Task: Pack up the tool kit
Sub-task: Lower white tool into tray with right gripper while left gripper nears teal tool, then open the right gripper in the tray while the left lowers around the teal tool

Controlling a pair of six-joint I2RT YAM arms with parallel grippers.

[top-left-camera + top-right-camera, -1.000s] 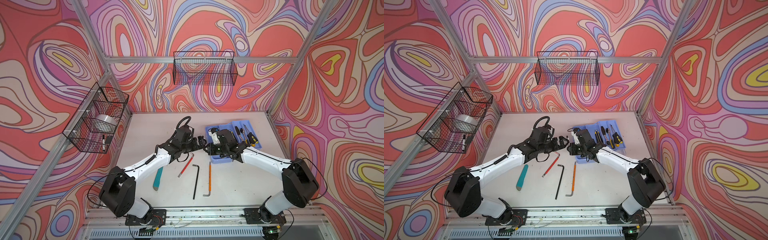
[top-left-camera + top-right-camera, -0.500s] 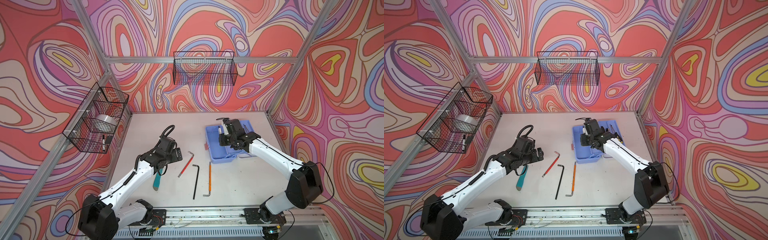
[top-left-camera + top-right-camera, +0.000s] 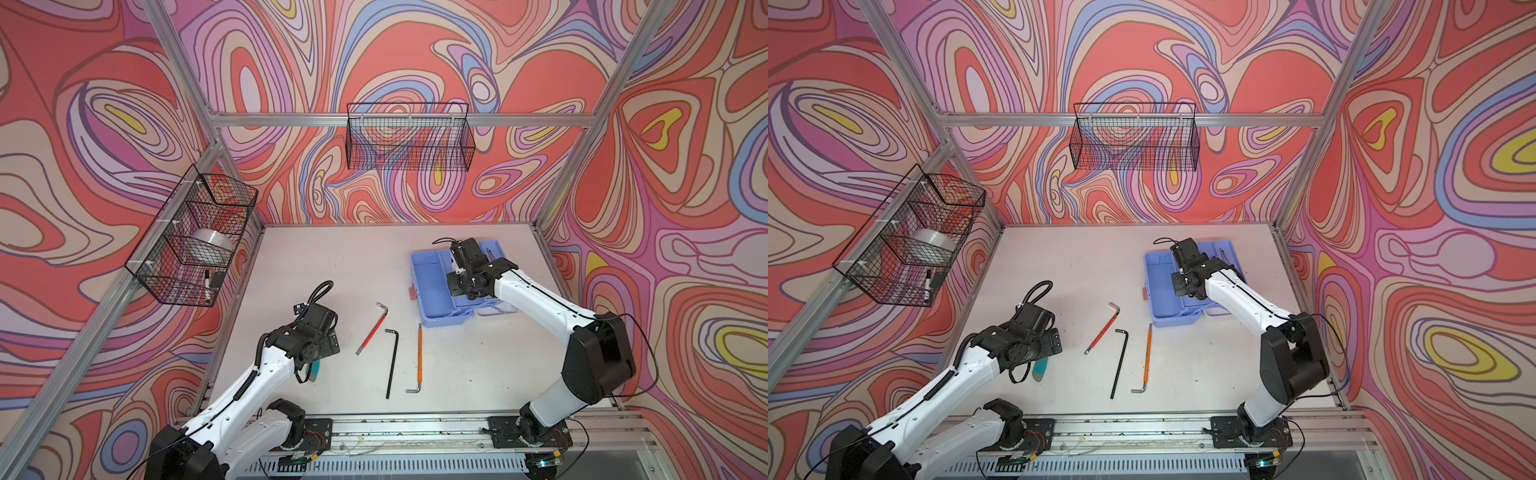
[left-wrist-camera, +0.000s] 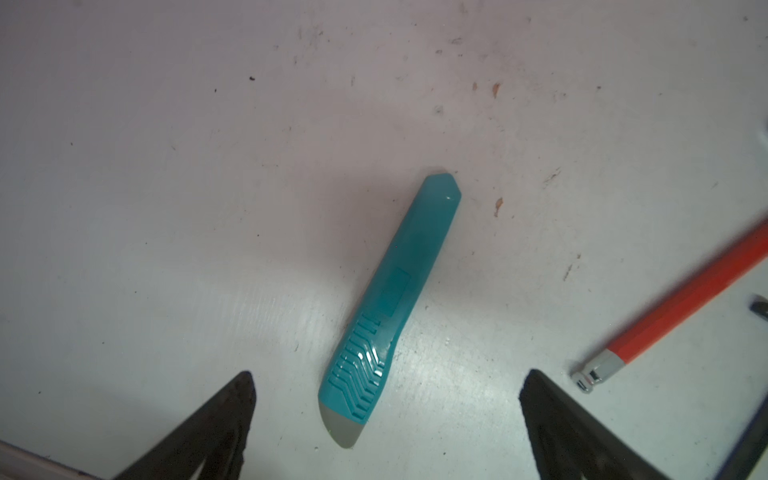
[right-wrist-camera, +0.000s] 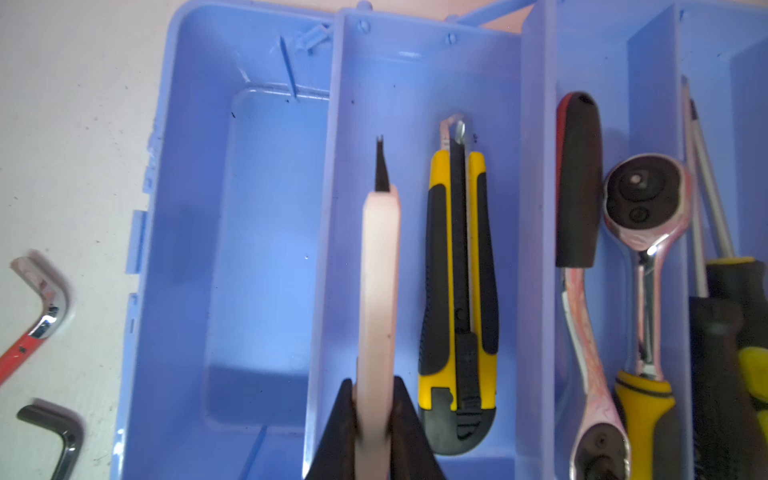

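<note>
My right gripper will next go down into the tray section and release the pale-handled tool, since the section's bare bottom beside the utility knife is below the gripper.
The tool kit's periwinkle-blue box stands open at the back right of the table, trays spread. My right gripper is shut on a pale-handled tool with a black forked tip, held over the tray compartment beside a yellow-and-black utility knife. A ratchet and screwdrivers lie in the further trays. My left gripper hangs open above a teal knife lying on the table.
Three hex keys lie mid-table: red, black and orange. A wire basket on the left wall holds a tape roll; another basket hangs on the back wall. A metal rail runs along the front.
Both grippers were close together by the box's left side. The left arm has swung back to the front left over the teal knife; the right has carried the pale-handled tool over the trays.
</note>
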